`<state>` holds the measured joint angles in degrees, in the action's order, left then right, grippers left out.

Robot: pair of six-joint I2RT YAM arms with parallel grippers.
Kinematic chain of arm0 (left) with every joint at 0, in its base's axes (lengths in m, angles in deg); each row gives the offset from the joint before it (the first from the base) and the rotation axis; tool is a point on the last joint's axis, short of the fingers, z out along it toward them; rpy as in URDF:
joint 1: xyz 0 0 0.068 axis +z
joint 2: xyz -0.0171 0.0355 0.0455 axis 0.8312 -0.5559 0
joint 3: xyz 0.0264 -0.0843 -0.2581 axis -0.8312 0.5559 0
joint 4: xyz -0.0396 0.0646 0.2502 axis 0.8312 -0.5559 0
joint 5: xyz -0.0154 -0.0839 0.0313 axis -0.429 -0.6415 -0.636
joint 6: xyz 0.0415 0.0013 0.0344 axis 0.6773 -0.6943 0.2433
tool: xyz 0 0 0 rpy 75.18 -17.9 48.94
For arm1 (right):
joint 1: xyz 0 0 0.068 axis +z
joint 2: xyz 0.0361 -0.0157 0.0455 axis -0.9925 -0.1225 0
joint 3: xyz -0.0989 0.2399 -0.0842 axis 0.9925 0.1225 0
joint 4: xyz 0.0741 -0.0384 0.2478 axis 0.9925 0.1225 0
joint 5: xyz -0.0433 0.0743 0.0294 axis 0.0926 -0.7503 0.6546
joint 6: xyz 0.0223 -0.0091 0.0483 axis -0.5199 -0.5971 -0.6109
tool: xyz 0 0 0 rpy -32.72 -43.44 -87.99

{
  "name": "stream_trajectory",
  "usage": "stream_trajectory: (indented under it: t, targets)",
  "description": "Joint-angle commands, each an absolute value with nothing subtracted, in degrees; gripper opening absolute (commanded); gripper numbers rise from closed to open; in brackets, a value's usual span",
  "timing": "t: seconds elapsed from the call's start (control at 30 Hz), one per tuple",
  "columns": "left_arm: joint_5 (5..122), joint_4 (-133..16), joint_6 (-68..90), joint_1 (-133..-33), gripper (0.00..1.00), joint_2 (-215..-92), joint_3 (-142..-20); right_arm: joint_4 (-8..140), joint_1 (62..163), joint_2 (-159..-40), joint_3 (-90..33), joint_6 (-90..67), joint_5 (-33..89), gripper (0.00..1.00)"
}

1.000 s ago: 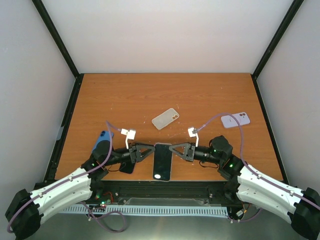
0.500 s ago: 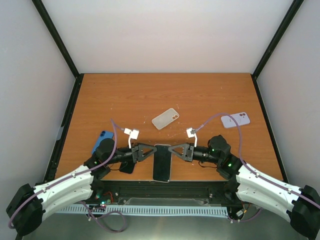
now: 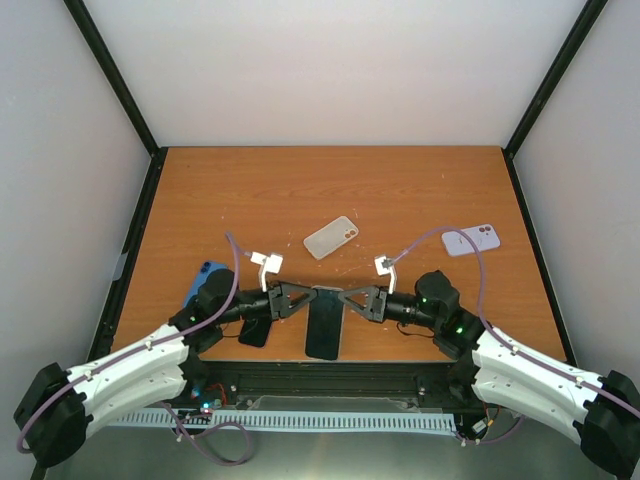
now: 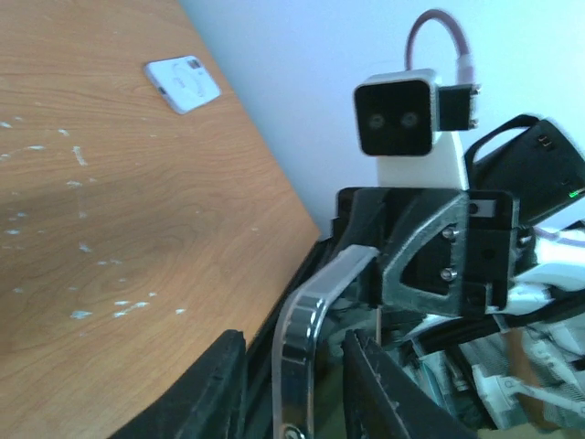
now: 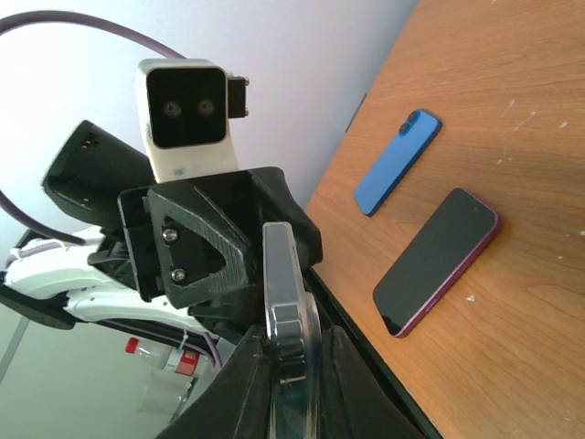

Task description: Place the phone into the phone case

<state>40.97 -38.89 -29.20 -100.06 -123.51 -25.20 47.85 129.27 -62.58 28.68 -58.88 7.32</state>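
Observation:
The right gripper lowers the dark phone toward the right in the top view next and releases it on bare tabletop, because that spot is clear.
A dark phone (image 3: 325, 325) with a clear rim round its edge hangs over the table's near edge between both grippers. My right gripper (image 3: 346, 300) is shut on its right side; in the right wrist view the jaws (image 5: 294, 337) pinch the phone's rim (image 5: 283, 274). My left gripper (image 3: 304, 300) straddles the phone's left side. In the left wrist view its jaws (image 4: 294, 346) stand either side of the rim (image 4: 302, 311) with a narrow gap on each side. A clear empty phone case (image 3: 331, 237) lies flat mid-table, beyond both grippers.
A blue phone (image 3: 205, 279) and a dark phone with a purple edge (image 3: 253, 333) lie left of the left gripper. A pale lilac-white phone or case (image 3: 471, 240) lies at the right. Black frame posts stand at the table's far corners.
My left gripper has stayed at the phone's left side and its jaws are opening round it. The right gripper has kept its grip and barely moved.

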Motion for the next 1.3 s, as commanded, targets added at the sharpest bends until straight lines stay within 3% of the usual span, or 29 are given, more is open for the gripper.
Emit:
stream_trajectory:
  t: [0.0, 0.07, 0.3, 0.5, 0.67, 1.03, 1.27]
  targets:
    - [47.3, -48.2, -27.1, -100.3, 0.40, -123.9, -30.1, 50.3, 129.6, -62.0, 26.9, -56.8, 10.5, 0.03]
    - [51.7, -53.6, -27.2, -100.3, 0.61, -124.0, -31.7, 54.2, 129.0, -62.7, 25.8, -54.8, 12.2, 0.03]
    - [66.4, -74.8, -30.2, -100.2, 0.99, -126.6, -37.4, 64.4, 121.9, -69.3, 22.2, -48.2, 13.2, 0.03]
    - [70.7, -88.4, -30.9, -99.4, 1.00, -136.4, -44.1, 64.8, 111.1, -76.9, 21.9, -44.6, 7.0, 0.03]
    - [71.6, -91.5, -31.7, -97.7, 0.99, -140.9, -44.5, 69.0, 105.9, -82.6, 19.5, -39.8, 6.2, 0.04]
    - [71.7, -94.6, -30.2, -90.8, 0.99, -145.2, -43.8, 77.2, 103.2, -86.2, 18.2, -39.4, 15.9, 0.26]
    - [71.1, -93.2, -31.8, -90.6, 0.99, -148.6, -42.7, 83.7, 103.2, -86.3, 14.7, -42.5, 22.8, 0.34]
